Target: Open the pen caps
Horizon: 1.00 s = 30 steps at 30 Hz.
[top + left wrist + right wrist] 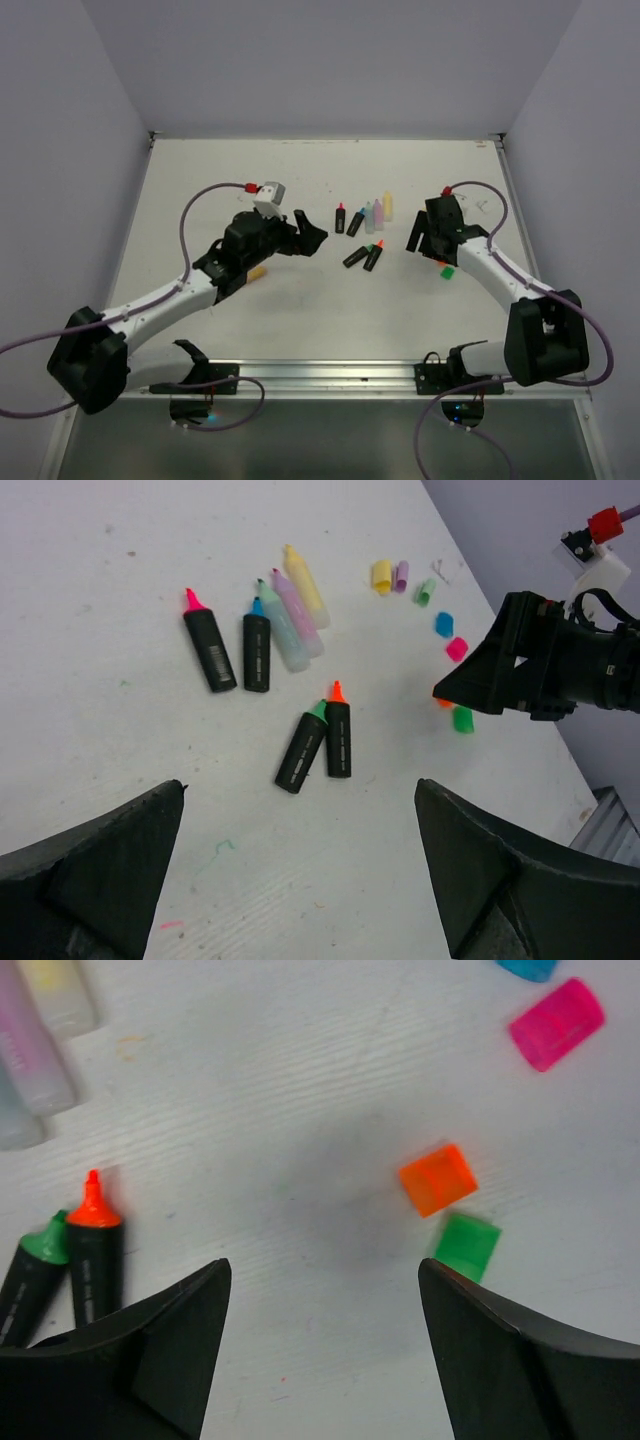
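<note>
Next, my left gripper swings to the left in the top view and down to close beside the yellowish object, since the mid-table pens are already bare-tipped.
Several pens lie mid-table with bare tips. Black ones: pink-tipped (208, 645), cyan-tipped (257, 648), green-tipped (302, 748), orange-tipped (338, 736). Three pastel pens (295, 610) lie side by side. Loose caps lie to the right: yellow (381, 575), purple (401, 575), mint (425, 591), cyan (444, 624), pink (457, 648), green (462, 719). My left gripper (300, 810) is open and empty, just short of the green- and orange-tipped pens. My right gripper (325, 1270) is open and empty above the table. The orange cap (437, 1179) and green cap (467, 1246) lie by its right finger.
A yellowish object (257, 272) lies partly hidden under the left arm. Grey walls enclose the white table (300, 320) on three sides. A metal rail (320, 375) runs along the near edge. The right gripper (480, 685) shows in the left wrist view beside the caps.
</note>
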{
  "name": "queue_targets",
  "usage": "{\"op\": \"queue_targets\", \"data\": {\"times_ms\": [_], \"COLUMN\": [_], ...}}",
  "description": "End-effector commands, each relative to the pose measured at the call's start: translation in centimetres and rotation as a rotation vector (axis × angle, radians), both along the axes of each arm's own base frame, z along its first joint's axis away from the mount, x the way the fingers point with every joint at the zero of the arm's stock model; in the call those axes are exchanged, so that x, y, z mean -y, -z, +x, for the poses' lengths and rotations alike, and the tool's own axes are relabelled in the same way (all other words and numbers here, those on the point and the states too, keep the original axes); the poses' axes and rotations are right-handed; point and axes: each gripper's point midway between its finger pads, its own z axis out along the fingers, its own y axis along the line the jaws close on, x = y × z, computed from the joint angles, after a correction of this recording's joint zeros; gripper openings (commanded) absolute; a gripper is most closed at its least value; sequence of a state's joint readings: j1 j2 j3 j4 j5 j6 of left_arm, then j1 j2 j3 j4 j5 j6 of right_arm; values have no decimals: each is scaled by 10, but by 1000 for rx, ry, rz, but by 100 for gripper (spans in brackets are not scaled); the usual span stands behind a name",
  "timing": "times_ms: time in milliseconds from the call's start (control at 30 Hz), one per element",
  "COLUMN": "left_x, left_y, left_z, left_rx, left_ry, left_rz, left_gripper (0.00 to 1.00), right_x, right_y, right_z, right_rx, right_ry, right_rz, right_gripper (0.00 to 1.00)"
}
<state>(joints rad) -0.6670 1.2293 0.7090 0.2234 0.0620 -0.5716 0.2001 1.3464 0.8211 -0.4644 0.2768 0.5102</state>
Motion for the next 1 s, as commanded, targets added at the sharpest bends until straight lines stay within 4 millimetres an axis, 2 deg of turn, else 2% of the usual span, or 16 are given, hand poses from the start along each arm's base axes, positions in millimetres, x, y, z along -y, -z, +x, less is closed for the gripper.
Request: {"op": "queue_targets", "data": {"times_ms": [0,67,100,133,167,200,233,333,433,467,533,567,700,800,900,967], "left_x": [-38,-49,-63,-74,-87,-100,-108,-138,-161,-170,-172,-181,-199,-195,-187,-189], "left_y": [5,9,7,12,23,29,33,47,50,52,54,55,85,102,105,109], "left_z": [-6,-12,-7,-6,-12,-9,-10,-12,-7,-4,2,6,6,7,8,7], "left_rx": [-47,-57,-55,-83,-148,-162,-179,-223,-221,-227,-232,-245,-346,-371,-351,-342], "left_ry": [-191,-214,-294,-350,-392,-457,-487,-585,-653,-675,-656,-682,-736,-714,-681,-688], "left_rz": [-57,-35,-19,13,92,145,188,334,382,376,357,361,466,466,422,416], "left_gripper": [100,100,100,100,100,100,100,100,100,100,99,98,92,87,82,76], "right_x": [-20,-42,-51,-70,-81,-90,-110,-145,-164,-168,-174,-174,-177,-184,-190,-190], "right_y": [-18,-19,-19,-18,-18,-16,-18,-14,-9,-9,-7,-7,-8,-8,-8,-7], "right_z": [12,15,15,13,16,15,12,5,-5,-6,-11,-11,-11,-13,-16,-16], "right_rx": [47,46,40,32,26,18,22,25,9,10,7,7,14,18,15,14], "right_ry": [-76,-144,-176,-237,-267,-290,-345,-437,-496,-509,-541,-548,-573,-593,-605,-604], "right_rz": [-26,-19,-18,-14,-14,-20,-12,24,65,73,81,82,89,128,155,156], "right_gripper": [80,80,80,80,80,80,80,80,80,80,80,80,79,79,79,78]}}
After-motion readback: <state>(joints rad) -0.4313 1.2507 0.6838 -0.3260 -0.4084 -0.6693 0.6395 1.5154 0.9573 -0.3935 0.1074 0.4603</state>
